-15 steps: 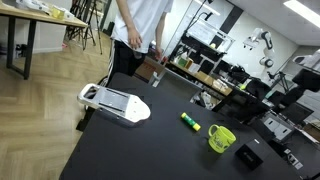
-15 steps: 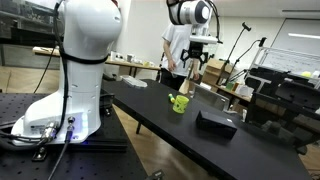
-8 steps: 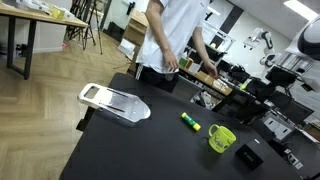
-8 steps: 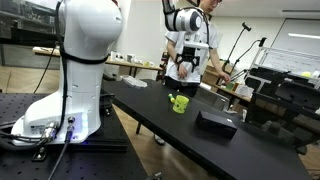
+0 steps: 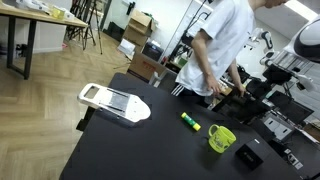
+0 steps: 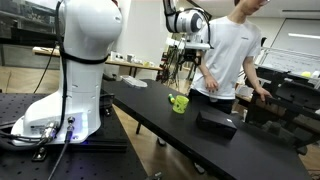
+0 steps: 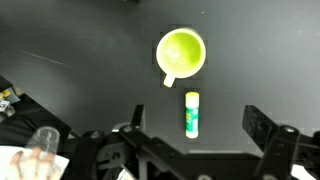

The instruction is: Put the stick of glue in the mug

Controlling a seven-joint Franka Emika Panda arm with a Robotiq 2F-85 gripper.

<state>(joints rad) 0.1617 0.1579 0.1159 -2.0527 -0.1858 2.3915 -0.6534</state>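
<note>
The stick of glue lies flat apart from the mug. My gripper needs to go down over both sides of its green label first, then close to get it.
The stick of glue lies flat on the black table, yellow-green with a green label. The lime mug stands upright and empty a short way from it. In the wrist view the mug is above the glue stick, handle towards the stick, and the two are apart. My gripper is open and empty, high above the table, with its fingers on either side of the stick in the picture. It also shows in both exterior views. The mug shows there too.
A flat black box lies near the mug. A white flat device sits at the table's other end. A person in a white shirt stands at the table's far edge, next to my arm. The robot base stands beside the table.
The person has walked along the far side of the table and now stands near my arm. The glue stick and mug have not moved. The gripper has shifted only slightly.
</note>
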